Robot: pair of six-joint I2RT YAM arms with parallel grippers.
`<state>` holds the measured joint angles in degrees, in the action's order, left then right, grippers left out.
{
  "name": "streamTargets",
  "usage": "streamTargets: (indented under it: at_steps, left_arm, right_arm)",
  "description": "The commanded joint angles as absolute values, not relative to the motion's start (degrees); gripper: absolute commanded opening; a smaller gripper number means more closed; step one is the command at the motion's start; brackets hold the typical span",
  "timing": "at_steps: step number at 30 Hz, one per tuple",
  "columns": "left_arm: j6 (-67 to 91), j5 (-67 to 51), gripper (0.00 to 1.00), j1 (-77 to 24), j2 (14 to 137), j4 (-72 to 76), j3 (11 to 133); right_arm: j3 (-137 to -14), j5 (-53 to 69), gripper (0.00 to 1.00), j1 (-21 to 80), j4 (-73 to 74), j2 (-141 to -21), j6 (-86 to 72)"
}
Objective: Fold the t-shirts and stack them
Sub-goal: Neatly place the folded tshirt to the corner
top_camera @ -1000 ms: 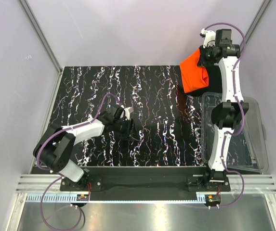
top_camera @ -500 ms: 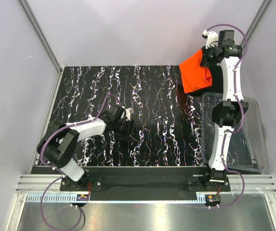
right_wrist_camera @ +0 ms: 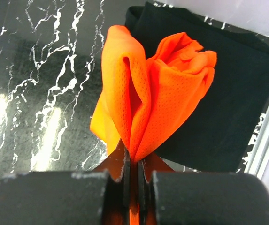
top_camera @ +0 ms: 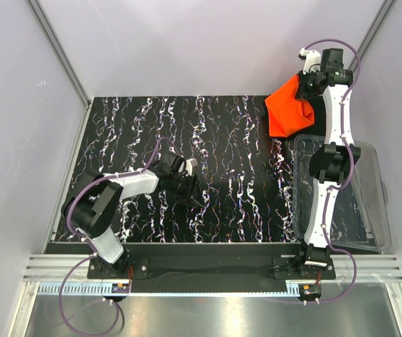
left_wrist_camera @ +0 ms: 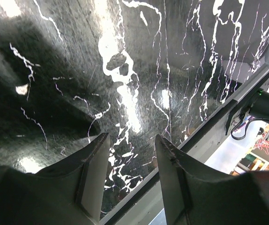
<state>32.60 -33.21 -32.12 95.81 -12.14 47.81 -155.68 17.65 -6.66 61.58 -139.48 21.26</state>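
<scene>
The right gripper goes down toward the right in the wrist view next and releases the orange-red t-shirt, since the black t-shirt's bare part (top_camera: 318, 121) (right_wrist_camera: 223, 96) lies below there.
The orange-red t-shirt (top_camera: 289, 109) hangs bunched at the far right corner of the table, and my right gripper (top_camera: 311, 78) is shut on its top edge. In the right wrist view the jaws (right_wrist_camera: 133, 166) pinch a fold of the orange-red t-shirt (right_wrist_camera: 162, 89), which dangles over the black t-shirt (right_wrist_camera: 228, 93). That black t-shirt (top_camera: 316, 121) lies flat and folded on the table, mostly hidden by the orange cloth and the arm. My left gripper (top_camera: 192, 191) is low over the table's near middle. It (left_wrist_camera: 132, 137) stands open with nothing between its fingers.
A clear plastic bin (top_camera: 379, 210) stands at the right, in front of the shirts, with the right arm reaching over it. The black marbled table (top_camera: 215, 133) ends in a metal rail (left_wrist_camera: 204, 140) at the near edge, close to the left gripper.
My right gripper has carried the orange-red t-shirt a little to the right and front. The left gripper has shifted slightly right, still open.
</scene>
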Motion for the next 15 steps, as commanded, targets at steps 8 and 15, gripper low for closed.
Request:
streamTargets:
  at_steps: [8,15]
  left_arm:
    - [32.87,-35.33,0.48,-31.82,97.21,-10.81,51.33]
    - [32.96,-35.77,0.49,-31.82,96.94,-10.99,51.5]
  right_arm:
    - [-158.38,18.28,0.0,-9.23,54.23,-142.12,22.5]
    - [-157.85,16.26,0.0,-10.81,49.66,-145.36,23.38]
